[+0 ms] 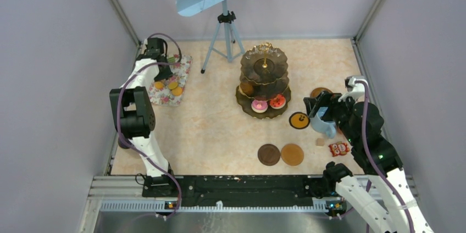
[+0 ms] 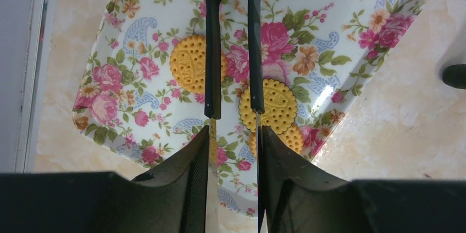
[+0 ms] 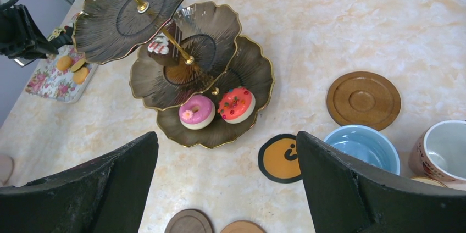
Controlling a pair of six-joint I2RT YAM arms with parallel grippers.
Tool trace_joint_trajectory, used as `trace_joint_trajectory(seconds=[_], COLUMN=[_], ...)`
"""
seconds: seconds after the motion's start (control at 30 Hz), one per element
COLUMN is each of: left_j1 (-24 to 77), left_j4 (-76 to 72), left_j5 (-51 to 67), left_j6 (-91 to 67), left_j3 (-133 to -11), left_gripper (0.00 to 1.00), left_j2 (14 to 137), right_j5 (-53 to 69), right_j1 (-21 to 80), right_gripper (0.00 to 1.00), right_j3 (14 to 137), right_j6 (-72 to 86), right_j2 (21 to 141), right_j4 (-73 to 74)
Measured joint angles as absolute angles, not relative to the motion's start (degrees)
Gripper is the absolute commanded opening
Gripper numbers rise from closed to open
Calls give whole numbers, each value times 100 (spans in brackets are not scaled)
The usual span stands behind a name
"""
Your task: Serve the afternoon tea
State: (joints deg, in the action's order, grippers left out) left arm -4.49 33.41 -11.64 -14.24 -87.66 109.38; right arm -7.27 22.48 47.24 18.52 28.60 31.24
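The robot's left hand will rise and swing over the middle level's bare side (image 1: 275,89) to let go there, because that side is to its right in the top view.
The dark three-tier gold-rimmed stand (image 1: 264,79) (image 3: 220,35) stands mid-table. A pink cake (image 3: 197,111) and a red one (image 3: 236,104) lie on its bottom tier, a brown cake (image 3: 159,46) on the middle tier. My left gripper (image 2: 233,131) (image 1: 159,71) is shut on black tongs (image 2: 212,51), whose tips hold a dark brown piece beyond the golden biscuits (image 2: 189,62) on the floral mat (image 2: 137,35). My right gripper (image 3: 225,137) (image 1: 324,106) is open and holds nothing, above the table beside the light blue mug (image 3: 362,148) (image 1: 325,127). A lilac-white mug (image 3: 442,153) stands further right.
Two brown coasters (image 1: 268,154) (image 1: 292,154) lie near the front, another (image 3: 364,100) behind the mugs, and an orange black-edged disc (image 1: 299,120) beside the stand. A tripod (image 1: 222,35) stands at the back. A small red packet (image 1: 339,148) lies at the right.
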Motion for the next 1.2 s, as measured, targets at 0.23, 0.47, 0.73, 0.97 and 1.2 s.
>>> trace_joint_trajectory(seconds=[0.23, 0.47, 0.73, 0.97, 1.2], left_j1=[-447, -447, -261, 1149, 2799], left_j4=[3492, 3590, 4047, 4646, 5468], left_j5=[-1157, -1105, -790, -360, 172], left_j6=[-1354, -1363, -1413, -1402, -1396], left_j3=[-8917, -8744, -7959, -7207, -7220], left_gripper=[7, 7, 10, 12, 16], left_j2=[10956, 10805, 9546, 7817, 6807], right_j5=[-727, -727, -731, -749, -746], right_j1=[2248, 2248, 2248, 2248, 2248], right_gripper=[94, 94, 94, 94, 93], right_j3=[4724, 4724, 4724, 4724, 4733], right_j6=[1868, 1872, 1868, 1846, 1798], right_j2=[2862, 2860, 2860, 2864, 2987], right_j4=[3124, 3124, 3133, 3133, 3129])
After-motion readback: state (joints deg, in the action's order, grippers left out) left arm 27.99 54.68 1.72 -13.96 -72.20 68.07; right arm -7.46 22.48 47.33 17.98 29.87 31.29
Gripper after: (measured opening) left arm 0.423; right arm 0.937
